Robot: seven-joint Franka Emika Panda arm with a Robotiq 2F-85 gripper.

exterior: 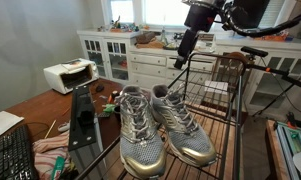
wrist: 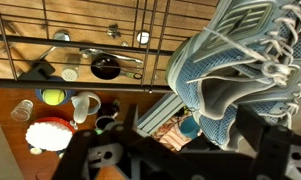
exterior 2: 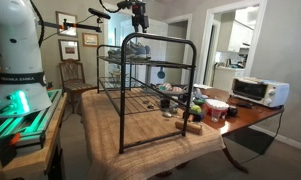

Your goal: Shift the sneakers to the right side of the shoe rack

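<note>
The sneaker's heel is below my open fingers. I need to lower my gripper onto the sneaker's heel collar, so that one finger goes into the sneaker's opening.
The sneakers are silver-grey mesh shoes that stand side by side on the top shelf of the shoe rack, toes toward the camera. They also show in an exterior view atop the rack. My gripper hangs above and behind the shoes' heels, apart from them, and it shows above them in an exterior view. In the wrist view one sneaker fills the upper right. My gripper's dark fingers are spread wide at the bottom edge, open and empty.
The rack stands on a wooden table. A white toaster oven, a keyboard, cups and a red-rimmed bowl lie on the table beside it. White cabinets stand behind.
</note>
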